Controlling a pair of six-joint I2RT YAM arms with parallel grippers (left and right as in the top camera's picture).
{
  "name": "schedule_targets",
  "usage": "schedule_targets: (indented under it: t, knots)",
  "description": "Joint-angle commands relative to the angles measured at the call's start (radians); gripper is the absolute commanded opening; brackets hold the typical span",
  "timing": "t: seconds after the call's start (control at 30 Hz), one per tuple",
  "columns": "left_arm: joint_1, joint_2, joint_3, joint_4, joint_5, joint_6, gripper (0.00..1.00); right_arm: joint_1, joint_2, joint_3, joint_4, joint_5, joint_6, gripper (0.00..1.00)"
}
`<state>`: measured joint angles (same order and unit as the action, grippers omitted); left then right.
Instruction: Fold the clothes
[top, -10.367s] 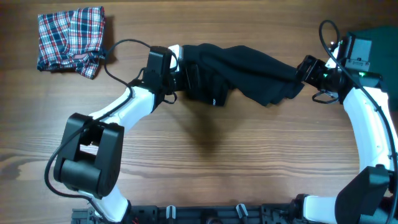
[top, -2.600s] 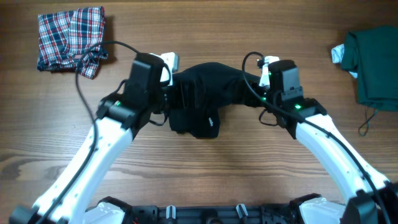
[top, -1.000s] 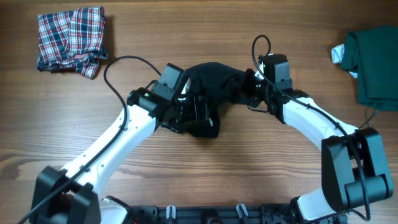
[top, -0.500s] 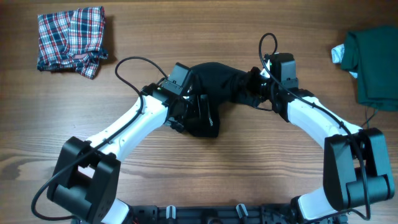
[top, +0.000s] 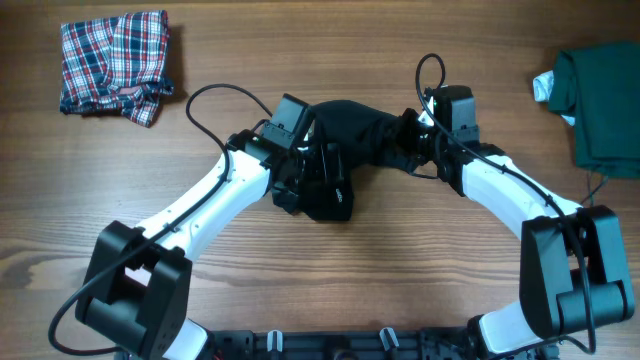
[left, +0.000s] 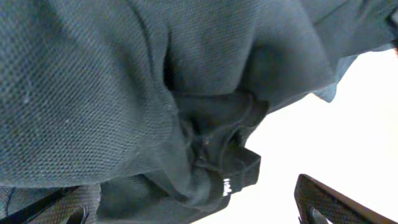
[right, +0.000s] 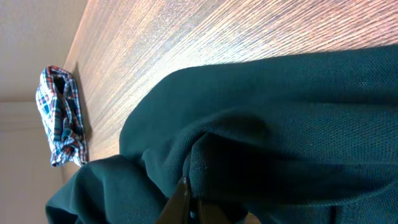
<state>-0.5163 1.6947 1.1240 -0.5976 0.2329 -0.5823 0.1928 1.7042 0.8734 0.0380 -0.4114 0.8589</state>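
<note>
I should next raise the end of the bunched shirt to the right in the overhead view with my right gripper and release it, because bare wood is there.
The black shirt (top: 345, 125) lies bunched in a heap at the table's middle, a small white logo (left: 226, 185) showing near its lower edge. My left gripper (top: 318, 172) presses into the heap's left side, open wide; its fingertips (left: 333, 200) stand far apart with loose black cloth (left: 124, 93) sagging between them. On the heap's right end my right gripper (top: 405, 140) is shut, pinching a fold of the black shirt (right: 261, 124) between its jaws (right: 186, 200). The plaid garment (top: 112, 60) lies folded at the far left. The dark green garment (top: 600, 95) lies at the right edge.
Bare wooden table (top: 330, 270) stretches in front of the heap. A cable loops over each arm near the wrist. The plaid garment (right: 62, 118) also shows far off in the right wrist view, beyond the wood (right: 205, 43).
Over the last second my left arm has shifted slightly right, its open gripper still at the black shirt. The right gripper shifted slightly and kept its pinch.
</note>
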Motion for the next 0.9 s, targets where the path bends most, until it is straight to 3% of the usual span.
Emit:
schedule_targets:
  t: [0.0, 0.53, 0.73, 0.87]
  knots:
    - [-0.01, -0.025, 0.023, 0.005, 0.009, -0.002, 1.0, -0.002, 0.014, 0.016, -0.001, -0.015, -0.021, 0.04]
    - [-0.014, 0.055, 0.023, 0.029, 0.009, -0.003, 0.99, -0.002, 0.014, 0.016, -0.001, -0.016, -0.018, 0.04]
    - [-0.014, 0.065, 0.023, 0.037, 0.008, -0.003, 0.55, -0.003, 0.014, 0.016, -0.001, -0.016, -0.018, 0.04]
    - [-0.014, 0.066, 0.023, 0.064, 0.008, -0.003, 0.11, -0.003, 0.014, 0.016, -0.001, -0.016, -0.019, 0.04]
